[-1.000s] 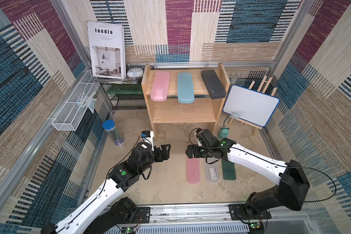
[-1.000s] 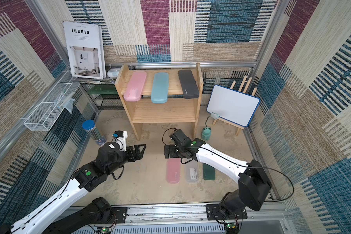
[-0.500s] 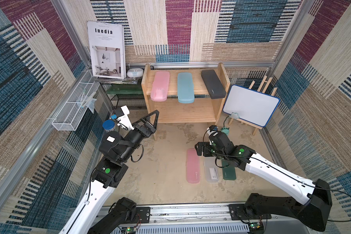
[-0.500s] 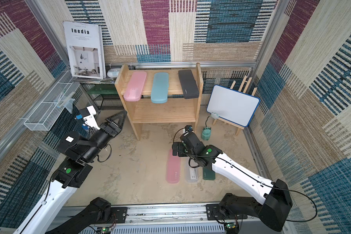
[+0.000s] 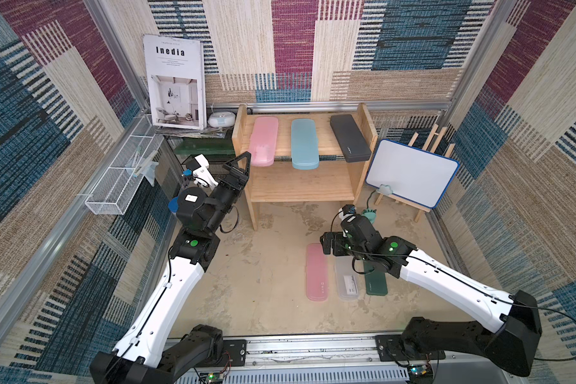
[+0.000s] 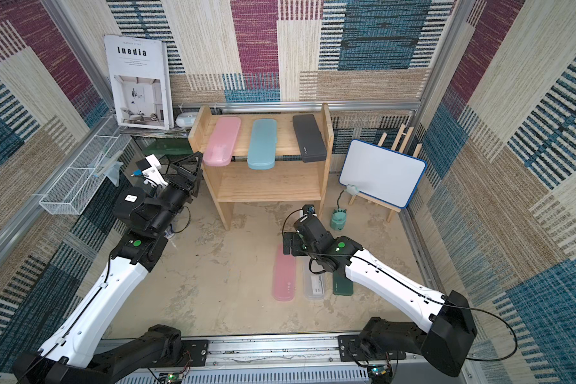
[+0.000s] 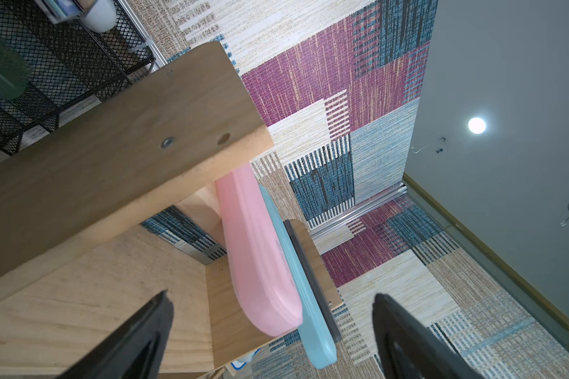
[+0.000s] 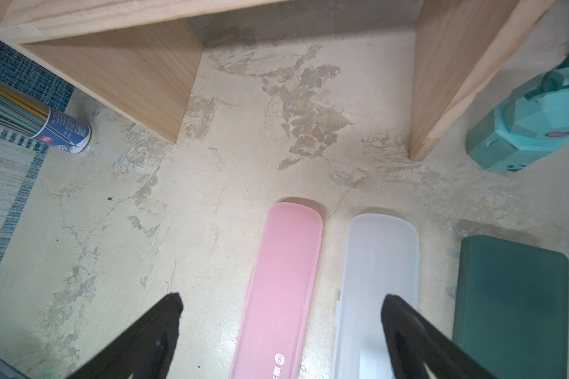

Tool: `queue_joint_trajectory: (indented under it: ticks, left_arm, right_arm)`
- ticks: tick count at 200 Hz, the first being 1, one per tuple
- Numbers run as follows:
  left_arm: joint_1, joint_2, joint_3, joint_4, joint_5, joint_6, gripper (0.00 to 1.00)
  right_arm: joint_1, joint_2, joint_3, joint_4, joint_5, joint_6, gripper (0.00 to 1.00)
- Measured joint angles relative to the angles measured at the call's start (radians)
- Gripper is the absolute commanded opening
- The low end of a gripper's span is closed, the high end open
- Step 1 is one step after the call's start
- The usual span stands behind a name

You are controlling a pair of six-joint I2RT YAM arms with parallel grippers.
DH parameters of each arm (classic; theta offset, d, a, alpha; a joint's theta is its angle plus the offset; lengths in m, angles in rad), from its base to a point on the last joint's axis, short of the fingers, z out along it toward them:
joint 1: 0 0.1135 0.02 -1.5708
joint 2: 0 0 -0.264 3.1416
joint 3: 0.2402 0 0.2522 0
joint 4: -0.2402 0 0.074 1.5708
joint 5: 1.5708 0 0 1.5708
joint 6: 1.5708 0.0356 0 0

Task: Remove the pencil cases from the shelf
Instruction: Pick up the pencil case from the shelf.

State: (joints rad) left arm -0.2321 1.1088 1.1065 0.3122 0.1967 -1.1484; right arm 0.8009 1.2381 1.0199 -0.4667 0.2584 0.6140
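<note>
The front end of the shelf's pink case sticks out over the top level's edge, so next I will move my left gripper past the shelf's side panel [image 7: 112, 164] onto that end and close.
The wooden shelf [image 5: 300, 189] stands at the back. Its top tier holds three pencil cases side by side, overhanging the front edge: pink [image 5: 263, 141], light blue [image 5: 305, 143] and black [image 5: 350, 138]. On the floor lie a pink case [image 5: 317, 276], a frosted clear one [image 5: 346, 282] and a dark green one [image 5: 375, 282]. My left gripper [image 5: 241, 163] is open, raised beside the shelf's left side panel [image 7: 112, 164], close to the pink case's [image 7: 260, 256] front end. My right gripper [image 8: 283, 299] is open and empty, low over the floor pink case [image 8: 286, 262].
A black mesh rack [image 5: 200, 156] with a magazine [image 5: 177, 83] stands left of the shelf. A white wire basket [image 5: 123, 179] hangs on the left wall. A whiteboard on an easel [image 5: 409, 178] and a teal holder [image 5: 369, 214] stand right. A blue-capped cylinder [image 8: 46, 124] stands behind my left arm.
My left gripper has risen from low over the floor and swung to the shelf's left side, staying open. My right gripper shifted slightly right, then held still.
</note>
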Motion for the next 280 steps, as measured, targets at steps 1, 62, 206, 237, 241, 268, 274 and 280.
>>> queue_joint_trajectory:
  ticks: [1, 62, 206, 237, 241, 268, 274, 280]
  left_arm:
    - [0.0, 0.002, 0.001, 0.001, 0.001, 0.0, 0.95]
    - [0.003, 0.088, 0.048, 0.042, 0.046, -0.052, 0.79]
    - [0.004, 0.062, 0.045, -0.022, 0.082, -0.055, 0.17]
    - [0.004, -0.012, 0.0, -0.05, 0.06, 0.019, 0.15]
    - [0.004, -0.027, -0.01, -0.051, 0.06, 0.037, 0.15]
    - [0.001, -0.149, -0.103, -0.031, 0.06, 0.189, 0.14]
    - [0.0, -0.181, -0.127, -0.024, 0.06, 0.23, 0.14]
    - [-0.002, -0.212, -0.153, -0.014, 0.061, 0.273, 0.13]
  right_arm:
    - [0.0, 0.0, 0.0, 0.0, 0.0, 0.0, 0.99]
    - [-0.003, 0.017, 0.008, -0.008, 0.003, -0.005, 0.99]
    - [-0.005, -0.008, 0.024, -0.023, 0.006, -0.007, 0.99]
    - [-0.004, -0.068, 0.072, -0.023, 0.014, -0.022, 0.99]
    - [-0.004, -0.076, 0.083, -0.023, 0.015, -0.024, 0.99]
    - [0.004, -0.107, 0.2, -0.043, 0.017, -0.039, 0.99]
    - [0.011, -0.109, 0.232, -0.043, 0.017, -0.043, 0.99]
    - [0.023, -0.111, 0.267, -0.042, 0.016, -0.05, 0.99]
